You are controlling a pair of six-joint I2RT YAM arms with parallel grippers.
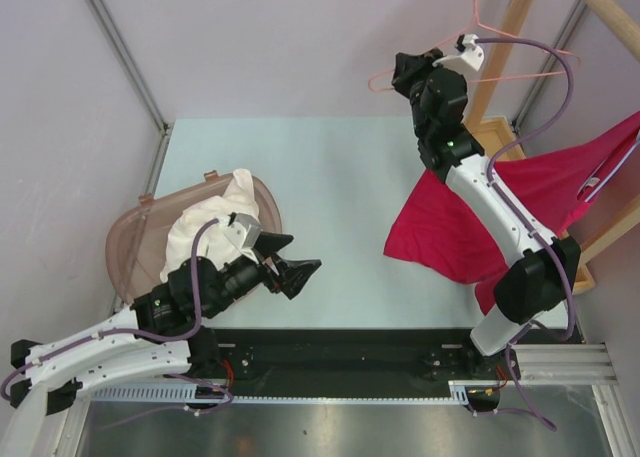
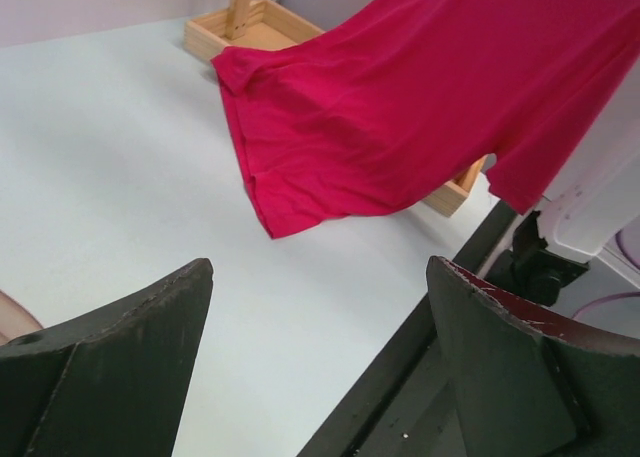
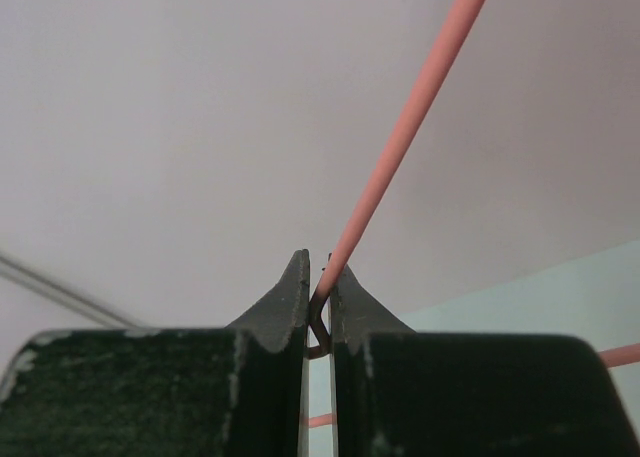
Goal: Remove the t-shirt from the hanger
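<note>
The pink hanger is bare, so the robot's right gripper will next carry the hanger outward toward the wooden stand's post (image 1: 504, 52) and release the hanger's wire there.
The red t-shirt (image 1: 450, 227) lies spread on the right of the table, and its far part drapes up over the wooden frame at the right edge. It also shows in the left wrist view (image 2: 400, 107). The pink wire hanger (image 1: 476, 7) is bare and held up in the air at the back right. My right gripper (image 1: 405, 72) is shut on the hanger's wire (image 3: 400, 147), with the bent wire pinched between its fingertips (image 3: 316, 272). My left gripper (image 1: 300, 255) is open and empty, well above the table's front left, and faces the shirt (image 2: 318, 267).
A brown translucent bin (image 1: 130, 247) holding white cloth (image 1: 215, 222) sits at the left, just behind my left arm. A wooden stand (image 1: 510, 27) with a box base (image 2: 240, 27) rises at the back right. A wooden rod (image 1: 605, 7) crosses the top right corner.
</note>
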